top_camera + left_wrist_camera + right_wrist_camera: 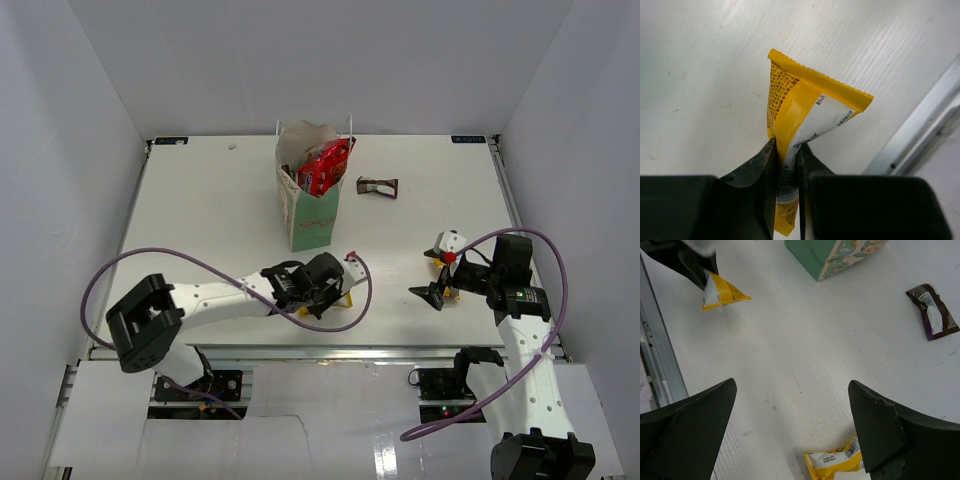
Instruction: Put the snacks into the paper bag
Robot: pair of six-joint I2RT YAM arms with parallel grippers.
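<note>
The yellow bar goes up and outward over the bag's open top (303, 152) next for my left gripper to release it, because the bar hangs low, below the bag's rim.
The pale green paper bag (310, 215) stands at the table's middle back with a red-orange packet (326, 166) sticking out of its top. My left gripper (340, 290) is shut on a yellow bar (805, 105) near the table's front edge; the bar hangs from the fingers just above the surface. My right gripper (436, 286) is open and high over the table at the right, with a second yellow bar (835, 465) lying below its right finger (880, 425). A dark brown bar (377, 186) lies right of the bag; it also shows in the right wrist view (932, 312).
The metal rail (920, 135) of the table's front edge runs close to my left gripper. A purple cable (200, 265) loops over the left arm. White walls enclose the table on three sides. The bag's lower corner (835, 257) shows in the right wrist view.
</note>
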